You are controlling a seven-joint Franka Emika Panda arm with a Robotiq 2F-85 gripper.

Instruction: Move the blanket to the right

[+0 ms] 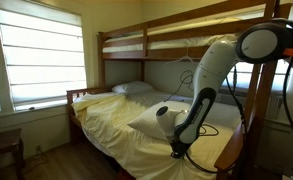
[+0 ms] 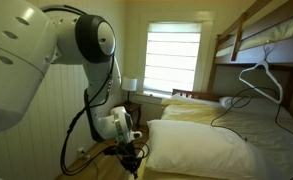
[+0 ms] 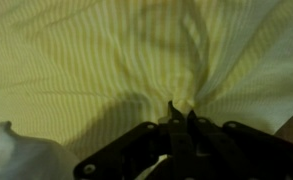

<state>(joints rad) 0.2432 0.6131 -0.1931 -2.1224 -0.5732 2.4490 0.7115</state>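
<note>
The blanket [image 1: 116, 125] is pinched in the shut fingers of my gripper. I should raise my gripper next, pull the blanket back toward the bed's wooden foot end [image 1: 229, 152], and then let go.
The blanket [image 1: 116, 125] is pale yellow, thin and wrinkled, and covers the lower bunk; it also shows in an exterior view [image 2: 201, 112]. In the wrist view it fills the frame as striped yellow cloth [image 3: 96, 60], with folds running into my gripper [image 3: 181, 112]. The gripper's fingers are shut on a pinched ridge of the blanket. In an exterior view the gripper [image 1: 178, 150] sits low at the near edge of the bed. In an exterior view it hangs [image 2: 132, 152] beside the mattress edge.
A plump white pillow [image 2: 201, 150] lies near the gripper; more pillows [image 1: 133, 88] lie at the head of the bed. The upper bunk frame [image 1: 186, 40] is overhead. A white hanger [image 2: 261, 75] hangs from it. A window [image 1: 41, 55] and a nightstand lamp [image 2: 130, 86] stand by the wall.
</note>
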